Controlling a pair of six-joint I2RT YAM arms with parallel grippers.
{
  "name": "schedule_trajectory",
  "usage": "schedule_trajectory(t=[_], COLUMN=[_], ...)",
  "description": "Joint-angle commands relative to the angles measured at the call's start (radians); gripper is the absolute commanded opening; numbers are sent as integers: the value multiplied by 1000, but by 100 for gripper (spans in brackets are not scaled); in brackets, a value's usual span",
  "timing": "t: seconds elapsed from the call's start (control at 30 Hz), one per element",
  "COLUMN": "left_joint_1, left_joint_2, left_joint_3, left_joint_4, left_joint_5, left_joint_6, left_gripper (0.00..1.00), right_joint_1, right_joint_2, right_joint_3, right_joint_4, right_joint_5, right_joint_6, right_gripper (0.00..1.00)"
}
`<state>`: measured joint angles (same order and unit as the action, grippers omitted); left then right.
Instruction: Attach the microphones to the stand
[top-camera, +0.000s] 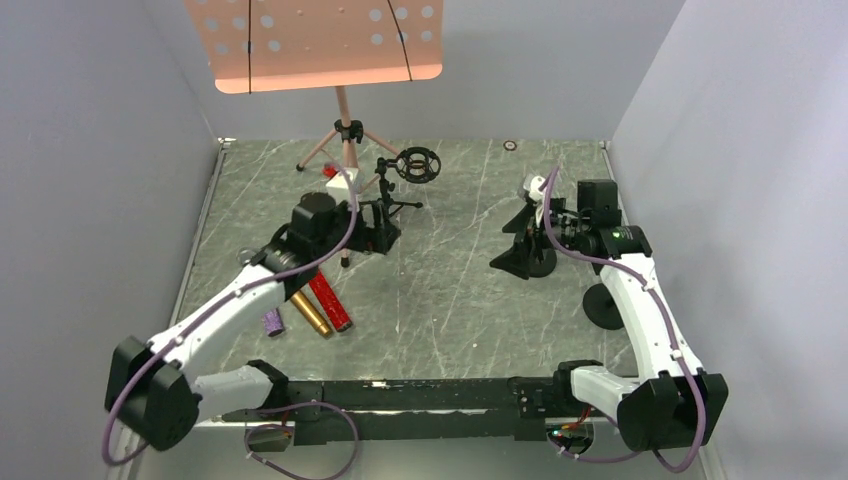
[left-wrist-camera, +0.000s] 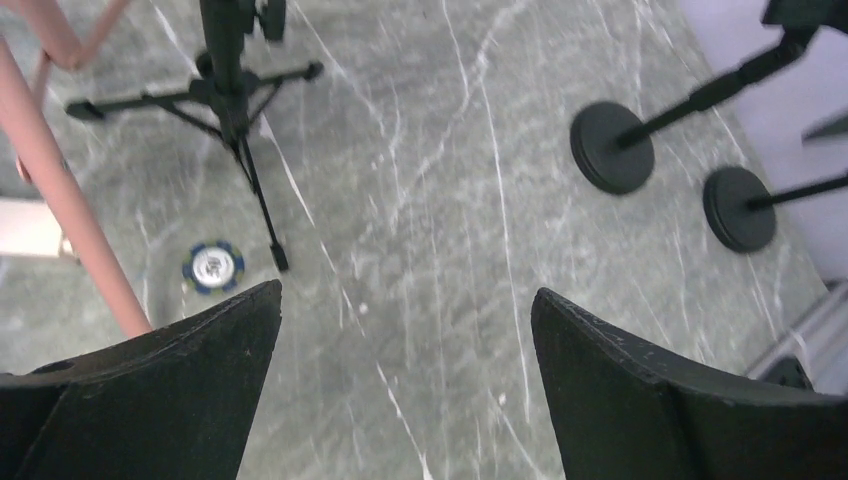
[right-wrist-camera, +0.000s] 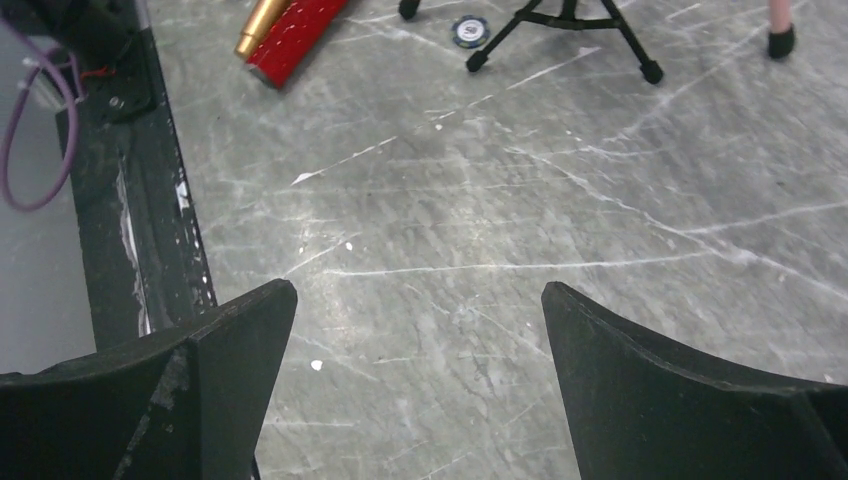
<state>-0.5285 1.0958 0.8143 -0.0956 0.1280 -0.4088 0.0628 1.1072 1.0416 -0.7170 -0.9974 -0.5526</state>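
Observation:
I will turn my left gripper next and move it outward to close around the tripod's upright. The upright stands outward of my gripper, as the ring mount juts off sideways.
The red microphone, the gold microphone and the purple microphone lie side by side on the table, partly under my left arm. The small black tripod stand with a ring mount stands at the back. My left gripper is open and empty beside the tripod; its wrist view shows the tripod ahead. My right gripper is open and empty over bare table; the red microphone and the gold one show at the top of its view.
A pink music stand rises at the back, its leg close to my left gripper. A blue-and-white chip lies by the tripod foot. Two black round-based stands sit on the right, near my right arm.

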Motion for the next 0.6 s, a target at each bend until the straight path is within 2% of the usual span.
schedule_trajectory(t=[0.0,0.07,0.2,0.4,0.47,0.57], left_joint_1=[-39,-39,-36,9,30,50], left_joint_2=[144,219,331,434,447,455], left_joint_3=[152,203,250,309,295,249], left_joint_4=[-1,24,148,240,298,395], left_joint_5=[-195,-242,-278,-231,-189,-168], left_joint_6=[42,70,160,190,198,205], left_gripper=[99,99,96,87,79,76], right_joint_1=[5,5,5,5,6,5], right_joint_2=[9,15,-14,-17,-14,-12], right_joint_3=[-39,-20,-51,-55,-51,-51], right_joint_4=[-20,-92,-90,-109,-101,-103], right_joint_5=[-115,-130,-173,-178,-160,-140], right_joint_6=[-169,-252,-253,-279,-268,-266], right_gripper=[100,100,100,100,100,100])
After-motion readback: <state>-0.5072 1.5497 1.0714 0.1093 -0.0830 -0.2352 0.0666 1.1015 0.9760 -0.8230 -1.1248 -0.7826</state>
